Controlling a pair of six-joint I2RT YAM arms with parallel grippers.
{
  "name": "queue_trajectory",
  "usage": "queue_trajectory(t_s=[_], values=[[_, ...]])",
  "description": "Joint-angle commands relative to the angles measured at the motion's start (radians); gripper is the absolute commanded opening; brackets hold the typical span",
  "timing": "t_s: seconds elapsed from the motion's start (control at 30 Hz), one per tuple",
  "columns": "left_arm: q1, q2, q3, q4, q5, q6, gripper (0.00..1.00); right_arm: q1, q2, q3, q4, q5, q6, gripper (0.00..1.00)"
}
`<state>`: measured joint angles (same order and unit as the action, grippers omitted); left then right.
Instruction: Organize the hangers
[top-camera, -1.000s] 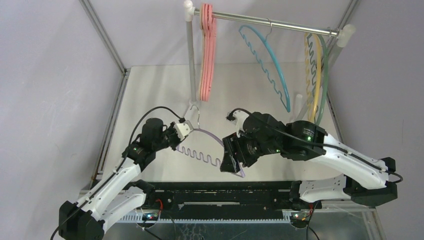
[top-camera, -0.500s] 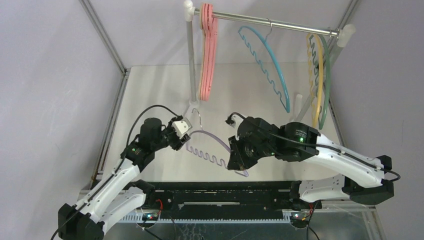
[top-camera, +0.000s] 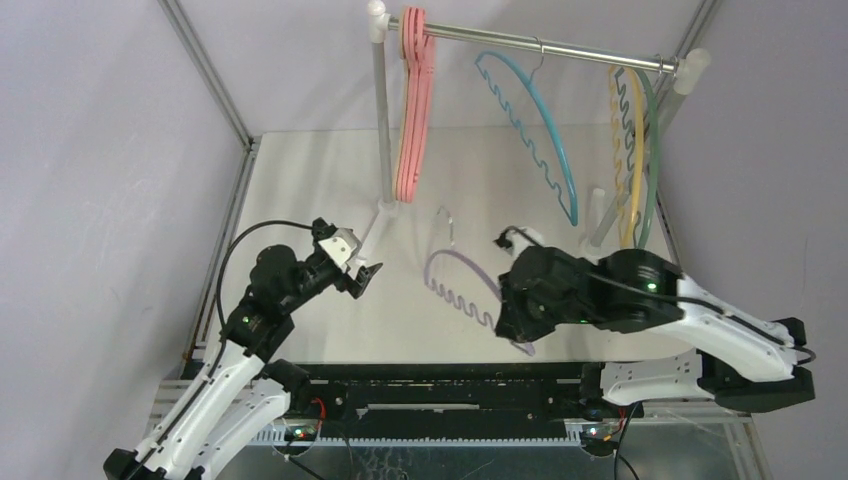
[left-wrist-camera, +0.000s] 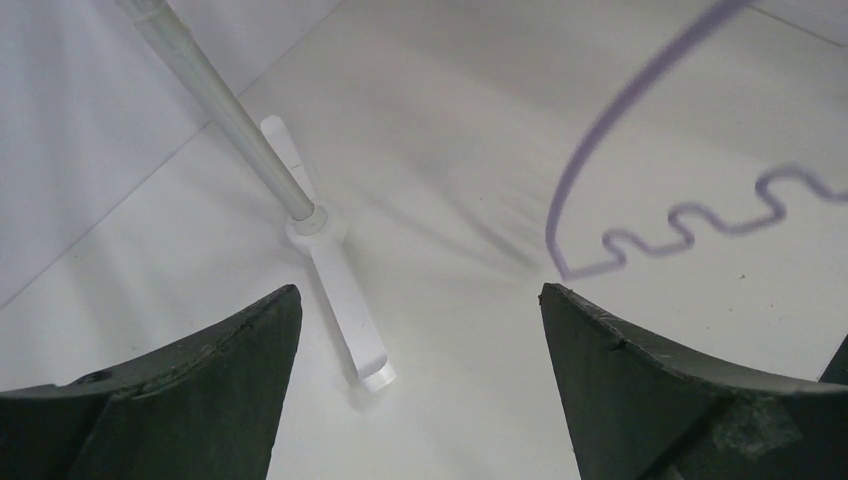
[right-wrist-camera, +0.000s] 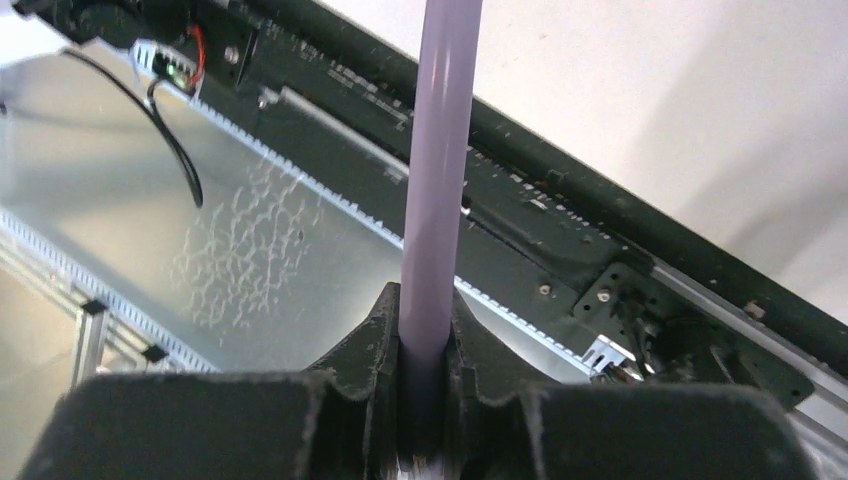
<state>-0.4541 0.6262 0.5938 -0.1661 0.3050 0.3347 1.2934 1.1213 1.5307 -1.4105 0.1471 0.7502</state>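
The purple hanger (top-camera: 460, 299) goes up and outward in my right gripper to the bare bar (top-camera: 482, 37) between the pink and blue hangers next, for release where its hook has room.
A purple hanger (top-camera: 460, 299) with a wavy bar hangs above the table, hook up, held at its right end by my right gripper (top-camera: 518, 335). The right wrist view shows that gripper (right-wrist-camera: 425, 310) shut on the purple rod (right-wrist-camera: 437, 180). My left gripper (top-camera: 365, 272) is open and empty, left of the hanger and apart from it. From the left wrist, the gripper (left-wrist-camera: 420, 330) stands wide with the hanger's left corner (left-wrist-camera: 640, 235) ahead to the right. On the rail (top-camera: 560, 48) hang pink hangers (top-camera: 413, 110), a blue one (top-camera: 540, 130), a yellow one (top-camera: 632, 150) and a green one (top-camera: 652, 150).
The rail rests on two white poles; the left pole (top-camera: 382, 120) stands just beyond my left gripper, its white cross foot (left-wrist-camera: 335, 290) lying on the table under the open fingers. The right pole's foot (top-camera: 598, 215) sits by the yellow hanger. Metal frame posts edge the table.
My left gripper let go of the purple hanger, opened and drew back left. My right gripper shut on the hanger's right end and carried it to the right, hook raised.
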Motion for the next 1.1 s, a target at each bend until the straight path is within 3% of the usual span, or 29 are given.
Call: queue_trajectory(t_s=[0.0, 0.2, 0.5, 0.9, 1.07], values=[[0.0, 0.018, 0.038, 0.054, -0.007, -0.053, 0.93, 0.009, -0.076, 0.103, -0.085, 0.215, 0.095, 0.0], [0.0, 0.037, 0.052, 0.059, 0.028, -0.096, 0.92, 0.009, -0.066, 0.23, -0.106, 0.426, 0.108, 0.0], [0.0, -0.003, 0.042, 0.04, 0.029, -0.116, 0.92, -0.019, -0.045, 0.3, 0.122, 0.632, -0.109, 0.0], [0.0, -0.001, 0.029, 0.014, 0.017, -0.112, 0.92, -0.151, -0.047, 0.246, 0.547, 0.6, -0.455, 0.0], [0.0, 0.024, 0.057, -0.03, 0.003, -0.115, 0.92, -0.316, 0.014, 0.237, 0.605, 0.437, -0.463, 0.0]])
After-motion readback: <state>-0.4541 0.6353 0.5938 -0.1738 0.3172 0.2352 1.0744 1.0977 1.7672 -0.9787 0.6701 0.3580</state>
